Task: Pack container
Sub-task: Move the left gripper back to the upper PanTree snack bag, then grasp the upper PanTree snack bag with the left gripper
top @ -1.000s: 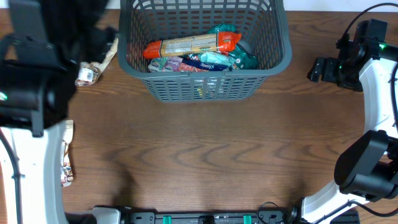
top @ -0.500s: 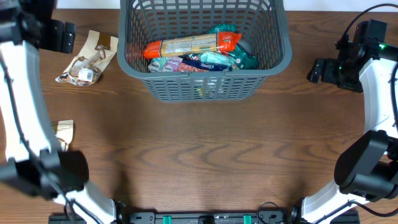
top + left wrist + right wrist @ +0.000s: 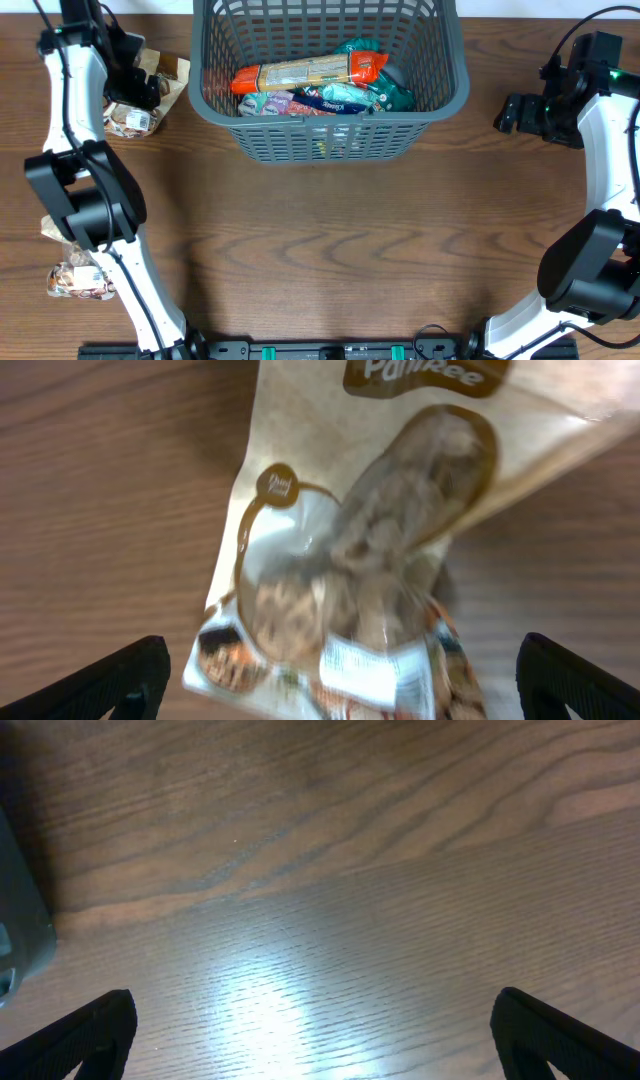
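Observation:
I will next bring my left gripper down onto the clear window of the tan snack bag and close it there, because the bag lies on the tabletop outside the container.
The container [image 3: 330, 140], a dark grey lattice basket, stands at the back middle of the table and holds several snack packets, an orange-ended one [image 3: 305, 72] on top. My left gripper [image 3: 140, 85] is open and hangs over a tan snack bag [image 3: 160, 95] lying left of the container. In the left wrist view the bag [image 3: 350, 560] fills the space between my spread fingertips [image 3: 340, 685]. My right gripper [image 3: 512, 112] is open and empty over bare wood right of the container; the container's corner [image 3: 20, 930] shows at the left edge of the right wrist view.
Another snack packet [image 3: 75, 282] lies at the front left, its tan top peeking out beside the left arm. The right arm's base [image 3: 590, 265] stands at the front right.
My left arm has come down from high above the back left, and its gripper now hangs over the tan bag. The right arm has not moved.

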